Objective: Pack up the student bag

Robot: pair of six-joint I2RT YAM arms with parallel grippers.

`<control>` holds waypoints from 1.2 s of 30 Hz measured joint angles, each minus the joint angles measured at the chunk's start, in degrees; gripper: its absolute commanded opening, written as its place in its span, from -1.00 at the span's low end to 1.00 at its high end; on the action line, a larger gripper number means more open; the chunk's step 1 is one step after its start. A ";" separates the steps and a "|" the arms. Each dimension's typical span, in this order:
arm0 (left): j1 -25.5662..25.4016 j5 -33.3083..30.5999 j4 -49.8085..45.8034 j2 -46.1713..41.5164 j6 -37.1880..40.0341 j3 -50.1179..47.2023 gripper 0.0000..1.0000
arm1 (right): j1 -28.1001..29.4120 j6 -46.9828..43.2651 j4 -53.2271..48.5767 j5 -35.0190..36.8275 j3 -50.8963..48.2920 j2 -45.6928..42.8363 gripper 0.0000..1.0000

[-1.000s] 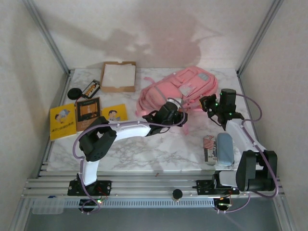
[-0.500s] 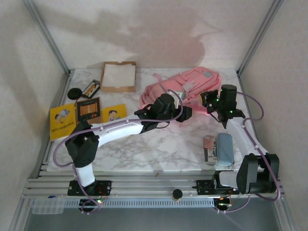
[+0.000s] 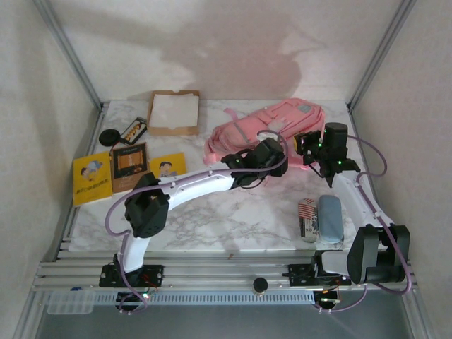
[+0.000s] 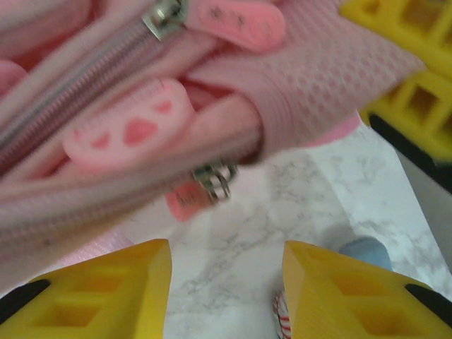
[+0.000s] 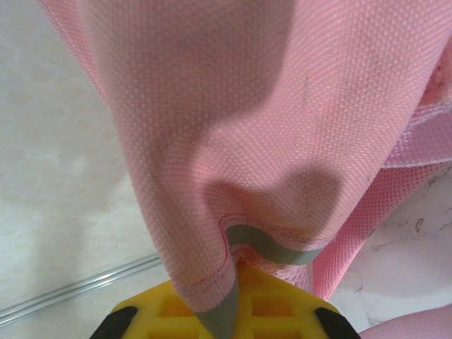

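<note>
The bag's far corner (image 3: 314,109) lies outward of my right gripper, so the gripper eases slightly outward toward that corner next and opens to release the bag's pink fabric fold.
The student bag (image 3: 263,126), a large pink backpack, lies at the back right of the table. My right gripper (image 3: 306,147) is shut on the bag's near right edge and holds it lifted. In the right wrist view, pink mesh (image 5: 233,141) with grey trim is pinched at that gripper (image 5: 227,311). My left gripper (image 3: 280,164) hangs at the bag's front edge, just left of the right one. It (image 4: 226,282) is open, with bare marble between its yellow fingers (image 4: 106,289). Just above them are a metal zip pull (image 4: 216,181) and a pink rubber tab (image 4: 127,134).
Three books (image 3: 92,179) (image 3: 130,164) (image 3: 168,167) lie at the left. Behind them are a cardboard box (image 3: 174,111), a small case (image 3: 133,130) and a black disc (image 3: 108,136). A blue-grey case (image 3: 330,217) and a striped item (image 3: 307,217) lie front right.
My left gripper has moved right along the bag's front edge and its jaws have widened. The right gripper rose slightly, still holding the bag's edge.
</note>
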 measured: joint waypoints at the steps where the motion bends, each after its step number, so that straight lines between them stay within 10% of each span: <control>1: 0.00 -0.90 -0.46 0.42 -0.22 0.57 -0.08 | 0.00 0.24 0.00 0.00 0.00 0.00 -1.00; 13: 0.00 -3.56 -3.50 5.86 0.24 8.85 -0.23 | -0.02 0.92 0.04 0.39 0.00 0.07 -1.00; 28: 0.39 -4.94 -4.24 7.15 -0.48 9.86 -1.00 | -0.02 0.85 0.07 0.61 0.00 0.28 -1.00; 36: 0.50 -4.66 -2.99 1.79 -1.31 -0.59 -1.00 | -2.69 -1.31 -0.90 -1.40 0.20 1.99 -1.00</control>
